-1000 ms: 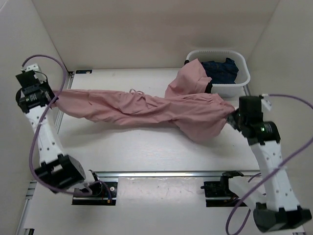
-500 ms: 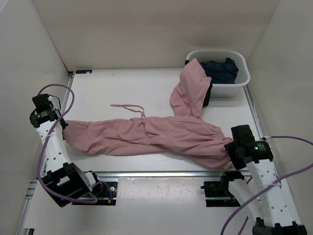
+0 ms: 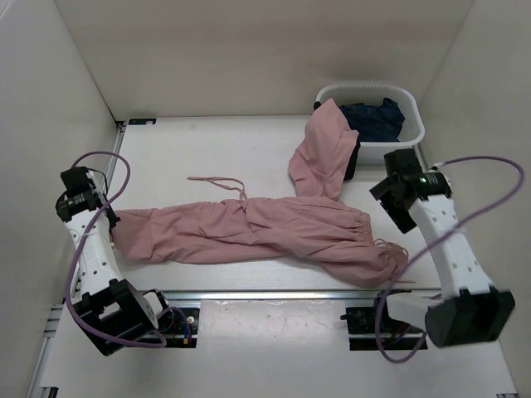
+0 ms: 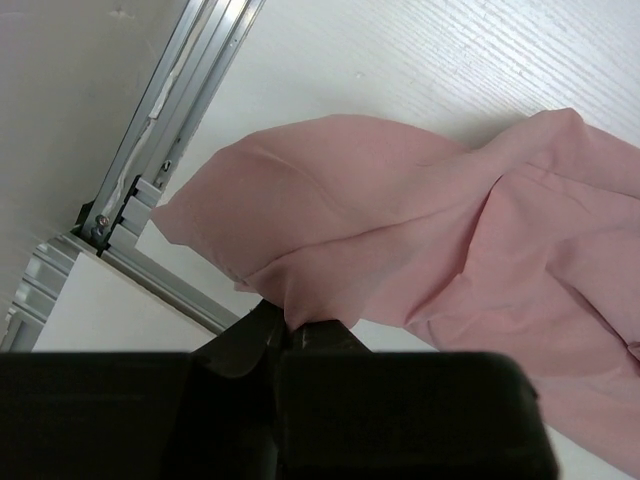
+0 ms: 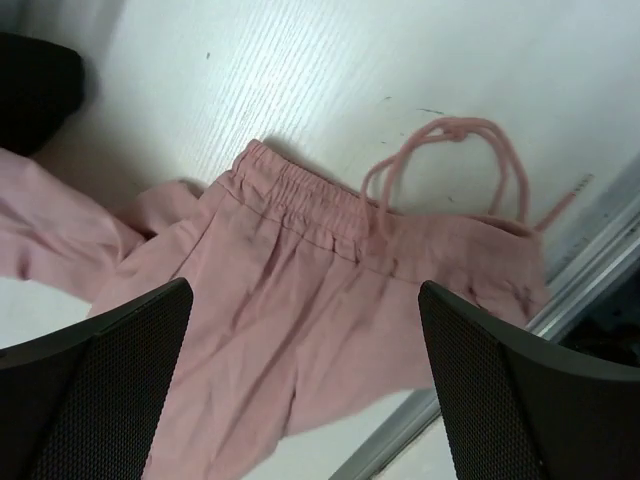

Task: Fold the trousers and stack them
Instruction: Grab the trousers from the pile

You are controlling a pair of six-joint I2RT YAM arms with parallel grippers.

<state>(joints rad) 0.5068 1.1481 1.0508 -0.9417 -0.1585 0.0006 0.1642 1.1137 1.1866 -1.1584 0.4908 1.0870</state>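
Observation:
The waistband's far corner (image 3: 363,218) (image 5: 252,180) is below, and to the left in the top view. My right gripper needs to bring its fingers down and that way next, clear of the drawstring.
The dusty-pink trousers (image 3: 249,232) lie stretched across the table, and one leg (image 3: 323,149) runs up onto the basket rim. At the left end my left gripper (image 3: 106,224) is shut on a leg end, with the fabric (image 4: 330,230) pinched between its jaws (image 4: 290,328). My right gripper (image 3: 388,203) hangs open above the gathered waistband (image 5: 300,205) and holds nothing. Its two fingers (image 5: 100,390) stand wide apart over the cloth. The pink drawstring (image 5: 450,160) loops on the table beside the waistband. A second drawstring (image 3: 217,181) trails off the middle of the trousers.
A white basket (image 3: 406,137) at the back right holds a dark navy garment (image 3: 377,116). A black garment (image 3: 353,162) sits against its front left corner. Metal rails run along the near edge (image 3: 290,293) and the left edge (image 4: 150,160). White walls enclose the table.
Both arms brought the lifted trousers down flat onto the table. The right gripper then opened, let go of the waistband, and rose back toward the basket. The left gripper stays shut on the leg end.

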